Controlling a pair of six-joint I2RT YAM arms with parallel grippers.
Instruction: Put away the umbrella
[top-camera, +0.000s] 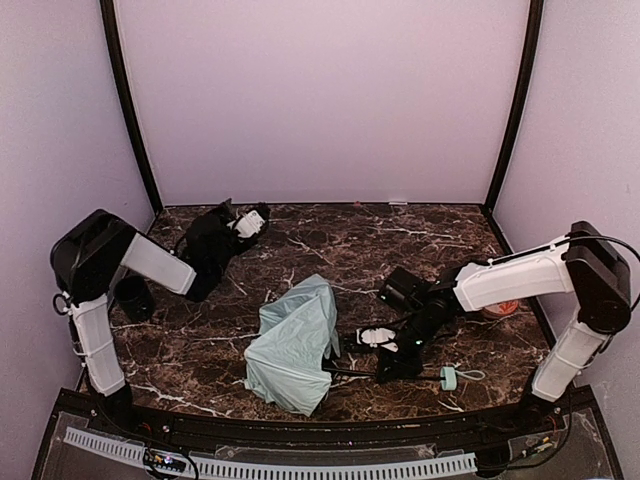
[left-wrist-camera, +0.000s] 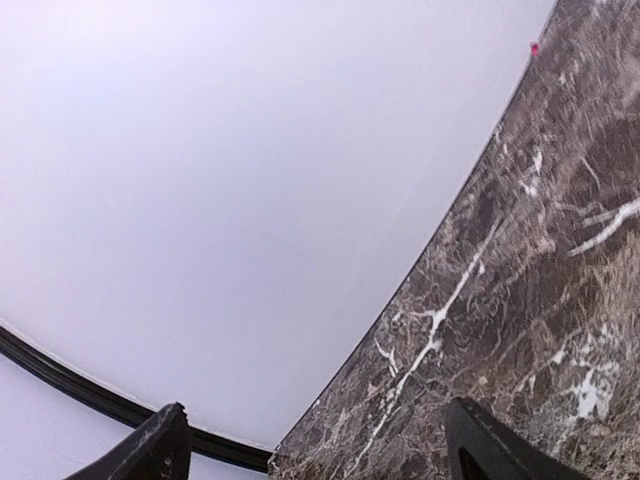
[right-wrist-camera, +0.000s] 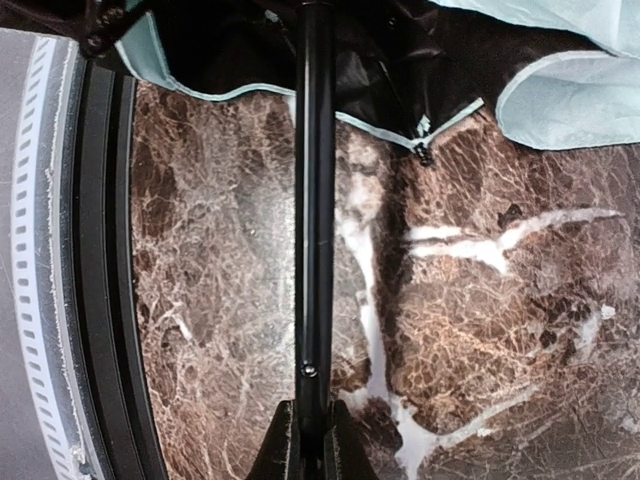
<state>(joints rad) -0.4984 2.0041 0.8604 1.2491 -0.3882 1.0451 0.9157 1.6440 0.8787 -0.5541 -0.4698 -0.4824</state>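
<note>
I next need my right gripper to carry the shaft (top-camera: 350, 373) outward over the white-veined marble lying outward, away from the table's close black front rim, and release it.
The umbrella's pale mint canopy (top-camera: 293, 347) lies half collapsed on the marble table, front centre. Its thin black shaft (top-camera: 350, 373) runs right to the small mint handle (top-camera: 449, 377) with a strap. My right gripper (top-camera: 392, 362) is shut on the shaft between canopy and handle. In the right wrist view the shaft (right-wrist-camera: 316, 200) runs up from my closed fingertips (right-wrist-camera: 288, 450) into the black lining (right-wrist-camera: 240, 45), with mint fabric (right-wrist-camera: 570, 95) at top right. My left gripper (top-camera: 250, 222) is open and empty at the back left; its wrist view shows only its fingertips (left-wrist-camera: 160, 450), wall and table.
An orange object (top-camera: 500, 305) sits partly hidden behind the right arm at the right side. A black round object (top-camera: 133, 298) stands by the left arm. The black front rim (right-wrist-camera: 95, 250) runs close beside the shaft.
</note>
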